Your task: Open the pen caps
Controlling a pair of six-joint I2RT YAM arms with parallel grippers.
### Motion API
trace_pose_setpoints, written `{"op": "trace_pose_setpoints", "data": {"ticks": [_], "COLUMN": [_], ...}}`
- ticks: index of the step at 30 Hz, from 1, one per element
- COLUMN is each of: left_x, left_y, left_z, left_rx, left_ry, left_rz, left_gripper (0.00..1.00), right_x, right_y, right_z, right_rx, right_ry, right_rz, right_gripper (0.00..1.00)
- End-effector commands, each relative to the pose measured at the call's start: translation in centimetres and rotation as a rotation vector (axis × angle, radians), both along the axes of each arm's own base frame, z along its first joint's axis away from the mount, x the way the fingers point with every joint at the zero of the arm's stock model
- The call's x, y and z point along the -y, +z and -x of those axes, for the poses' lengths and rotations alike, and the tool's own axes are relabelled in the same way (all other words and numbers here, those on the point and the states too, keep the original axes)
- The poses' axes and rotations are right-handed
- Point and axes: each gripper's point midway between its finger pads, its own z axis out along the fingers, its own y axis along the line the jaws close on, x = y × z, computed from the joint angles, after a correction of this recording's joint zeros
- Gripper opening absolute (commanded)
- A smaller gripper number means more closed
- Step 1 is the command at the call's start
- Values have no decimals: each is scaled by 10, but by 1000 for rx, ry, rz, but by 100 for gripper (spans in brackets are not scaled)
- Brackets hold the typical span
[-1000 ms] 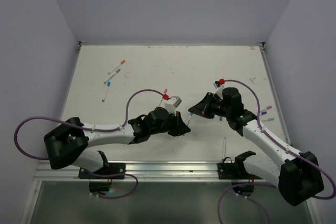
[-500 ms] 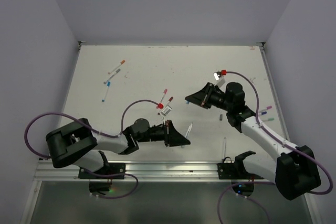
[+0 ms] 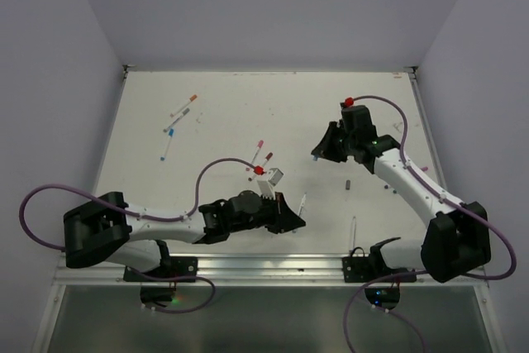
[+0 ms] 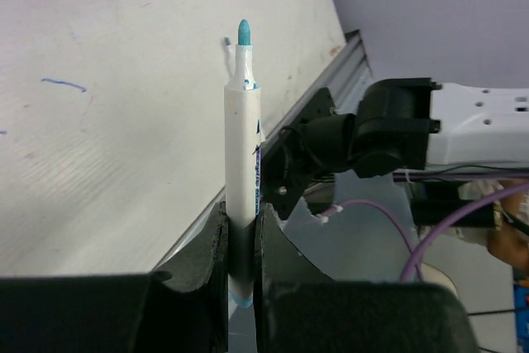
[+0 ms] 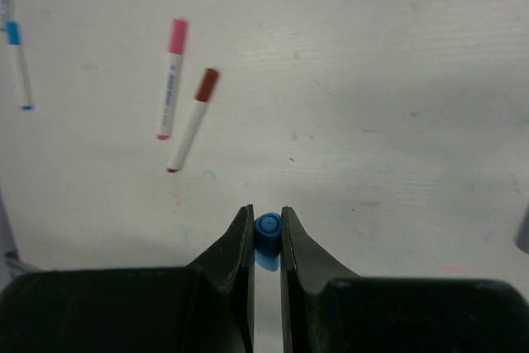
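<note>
The small blue cap [image 5: 267,231] goes back and down onto the tabletop [image 5: 497,241] beside the loose grey cap next, and my right gripper releases it there, since the pen's tip is bare.
My left gripper [image 4: 242,241] is shut on a white pen [image 4: 244,155] whose teal-blue tip is bare. In the top view this gripper [image 3: 295,215] sits low near the table's front edge, and the pen [image 3: 302,202] sticks out of it. My right gripper [image 5: 266,237] is shut on a small blue cap [image 5: 267,231] well above the table. In the top view it [image 3: 317,157] is right of centre, apart from the left gripper. A pink-capped pen [image 5: 172,80] and a red-capped pen [image 5: 194,121] lie beyond it.
Three pens with orange [image 3: 188,103], grey [image 3: 182,116] and blue [image 3: 168,142] ends lie at the back left. A loose grey cap [image 3: 348,183] and a white pen barrel [image 3: 354,229] lie at the front right. White walls enclose the table [image 3: 248,97].
The two grippers were together at the table's middle and have pulled apart. The right one has swung back and right with the blue cap. The left one has moved toward the front edge with the uncapped pen.
</note>
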Motion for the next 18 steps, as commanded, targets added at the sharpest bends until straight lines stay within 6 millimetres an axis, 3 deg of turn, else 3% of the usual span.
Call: {"op": "trace_pose_setpoints", "data": {"ticks": [1,9,18], "left_x": [-22,-13,-7], "left_y": [-27,-24,-39], "left_z": [-22,-16,-4], "left_rx": [49,55,37], "left_ry": [177,219,196], "left_rz": [-190,-193,-222], "left_gripper": [0,0,0], "right_x": [42,67,70], "right_y": [-46,-88,-104], "right_z": [25,38,38], "right_rx": [-170,-279,-313], "right_ry": [-22,-44,-38], "right_rz": [268,422,469], "right_gripper": [0,0,0]}}
